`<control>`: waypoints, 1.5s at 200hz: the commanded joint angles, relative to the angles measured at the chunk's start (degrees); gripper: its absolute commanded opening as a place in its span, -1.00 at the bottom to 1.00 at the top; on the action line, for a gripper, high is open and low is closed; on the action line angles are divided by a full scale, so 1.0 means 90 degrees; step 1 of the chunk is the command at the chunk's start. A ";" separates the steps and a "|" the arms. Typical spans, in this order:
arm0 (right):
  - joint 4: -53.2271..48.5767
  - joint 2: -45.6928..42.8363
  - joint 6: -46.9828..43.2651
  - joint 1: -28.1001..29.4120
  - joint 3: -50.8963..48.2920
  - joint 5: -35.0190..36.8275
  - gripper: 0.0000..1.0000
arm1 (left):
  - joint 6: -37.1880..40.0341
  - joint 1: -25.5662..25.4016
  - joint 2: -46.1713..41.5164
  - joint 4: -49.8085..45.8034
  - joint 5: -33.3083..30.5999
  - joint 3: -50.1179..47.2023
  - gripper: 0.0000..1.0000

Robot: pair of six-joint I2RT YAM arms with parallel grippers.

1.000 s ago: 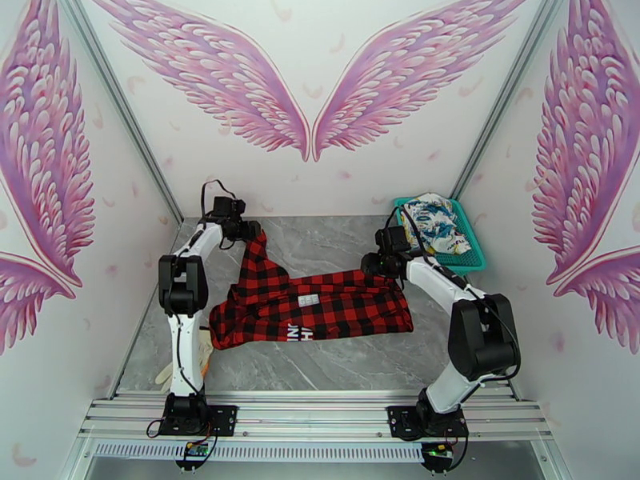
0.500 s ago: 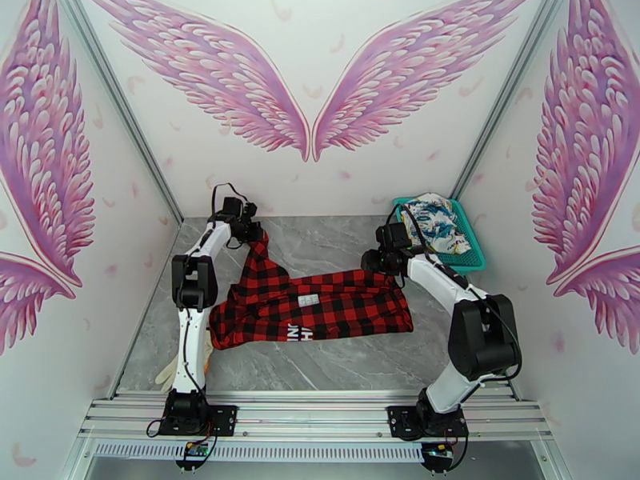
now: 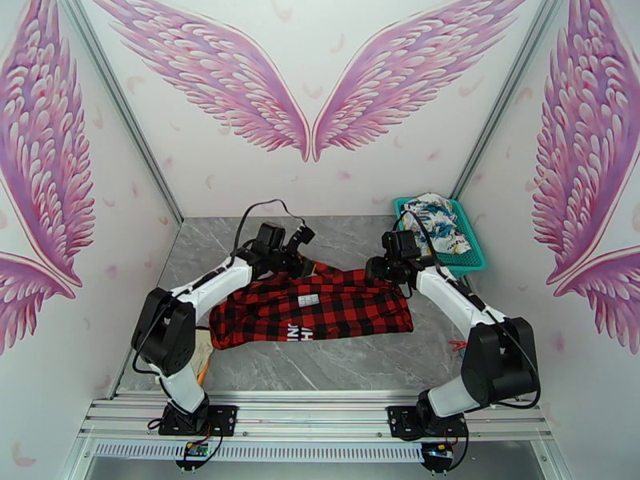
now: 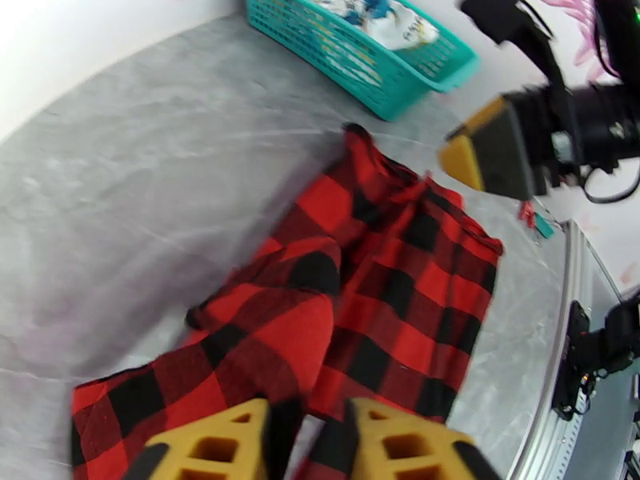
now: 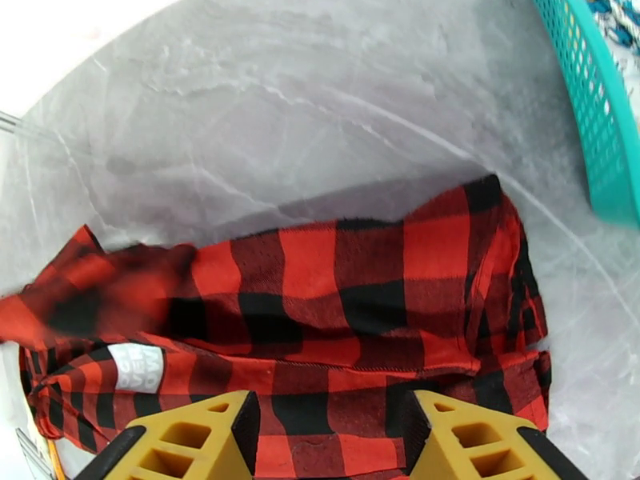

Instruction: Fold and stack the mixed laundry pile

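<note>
My right gripper should follow the shirt's back edge toward the raised fold bunched beside my left gripper, lower and close.
The red-and-black check shirt lies flat mid-table, white lettering at its near edge. Its sleeve is folded in over the body. My left gripper hovers over the shirt's back edge. In the left wrist view its yellow fingers stand apart, the sleeve cloth just beneath the gap, so my left gripper is open. At the shirt's back right corner, my right gripper is open too. The right wrist view has that gripper spread wide above the shirt. The white printed garment lies in the basket.
The teal mesh basket stands at the back right corner, close behind my right arm; it also appears in the left wrist view and the right wrist view. Bare grey marble lies in front of the shirt.
My left arm swung from the back left corner toward the middle, carrying the sleeve, which now lies folded over the shirt. Its jaws have parted. The right arm barely moved.
</note>
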 commanded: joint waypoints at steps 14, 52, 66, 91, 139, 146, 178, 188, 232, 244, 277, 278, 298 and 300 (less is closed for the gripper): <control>0.0199 0.0066 0.0256 0.0069 -0.0124 -0.0347 0.12 | -0.0551 -0.0176 -0.0388 0.1217 -0.0122 -0.1441 0.04; 0.0150 0.0492 0.0667 0.0548 0.0358 -0.0546 0.16 | -0.0836 -0.0113 -0.1438 0.0991 -0.0640 -0.1748 0.10; 0.0109 0.0818 0.0774 0.0935 0.0696 -0.0461 0.16 | -0.0964 0.0114 -0.1708 0.0619 -0.0938 -0.1759 0.10; -0.0510 0.1830 0.0621 0.1769 0.1830 0.0553 0.16 | -0.1378 0.0843 -0.1941 -0.0033 -0.1587 -0.1857 0.11; -0.1574 0.3836 0.0720 0.2691 0.3539 0.1855 0.13 | -0.1821 0.1999 -0.1976 -0.0207 -0.1615 -0.2166 0.11; -0.1648 0.3980 0.0761 0.2730 0.3640 0.1974 0.12 | -0.1855 0.2050 -0.1928 -0.0195 -0.1599 -0.2205 0.10; -0.1727 0.4364 0.0854 0.2815 0.3818 0.2178 -0.07 | -0.2032 0.2141 -0.1867 0.0192 -0.1482 -0.2588 0.10; -0.1807 0.4359 0.0862 0.2845 0.3844 0.2316 -0.22 | -0.2048 0.2142 -0.1857 0.0214 -0.1487 -0.2654 0.10; -0.1859 0.3629 0.0867 0.2876 0.3670 0.2733 -0.83 | -0.2033 0.2151 -0.1914 0.0276 -0.1424 -0.2802 0.10; -0.1841 0.3505 0.0883 0.2875 0.3614 0.2779 -1.00 | -0.2051 0.2151 -0.1906 0.0315 -0.1400 -0.2821 0.10; -0.1382 0.2736 0.1038 0.2871 0.3024 0.2733 -1.00 | -0.2091 0.2151 -0.1935 0.0347 -0.1379 -0.2822 0.10; -0.1367 0.2695 0.1039 0.2874 0.2990 0.2722 -1.00 | -0.2091 0.2151 -0.1935 0.0343 -0.1385 -0.2822 0.10; -0.0456 0.1673 0.0982 0.2875 0.2086 0.2690 -1.00 | -0.2091 0.2151 -0.1944 0.0335 -0.1390 -0.2835 0.10; -0.0350 0.1545 0.0970 0.2871 0.1984 0.2703 -1.00 | -0.2091 0.2151 -0.1944 0.0340 -0.1394 -0.2843 0.10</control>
